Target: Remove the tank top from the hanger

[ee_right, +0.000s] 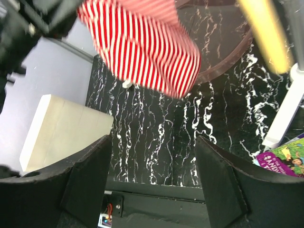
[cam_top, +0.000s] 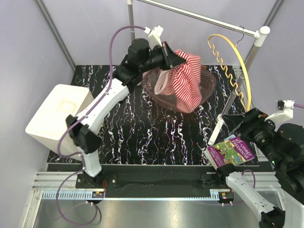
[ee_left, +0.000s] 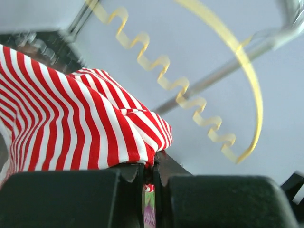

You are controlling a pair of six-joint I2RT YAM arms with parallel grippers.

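Observation:
My left gripper moves down toward the clear pink bowl below next and releases the tank top inside, with the yellow hanger (cam_top: 237, 66) already bare.
The red-and-white striped tank top (cam_top: 183, 80) hangs from my left gripper (cam_top: 175, 58), which is shut on its upper edge, above a clear pink bowl (cam_top: 209, 80). In the left wrist view the cloth (ee_left: 71, 123) is pinched between the closed fingers (ee_left: 151, 164). The yellow hanger (cam_top: 237, 66) hangs bare by its hook on the grey rail (cam_top: 199, 18), to the right of the tank top and apart from it; it also shows in the left wrist view (ee_left: 209, 95). My right gripper (ee_right: 152, 166) is open and empty, high at the right, and sees the tank top (ee_right: 142, 52) from above.
A white box (cam_top: 57, 116) stands at the left of the black marbled table (cam_top: 142, 133). A colourful booklet (cam_top: 230, 152) lies at the right front by the white rail stand's post (cam_top: 232, 99). Grey walls enclose the space.

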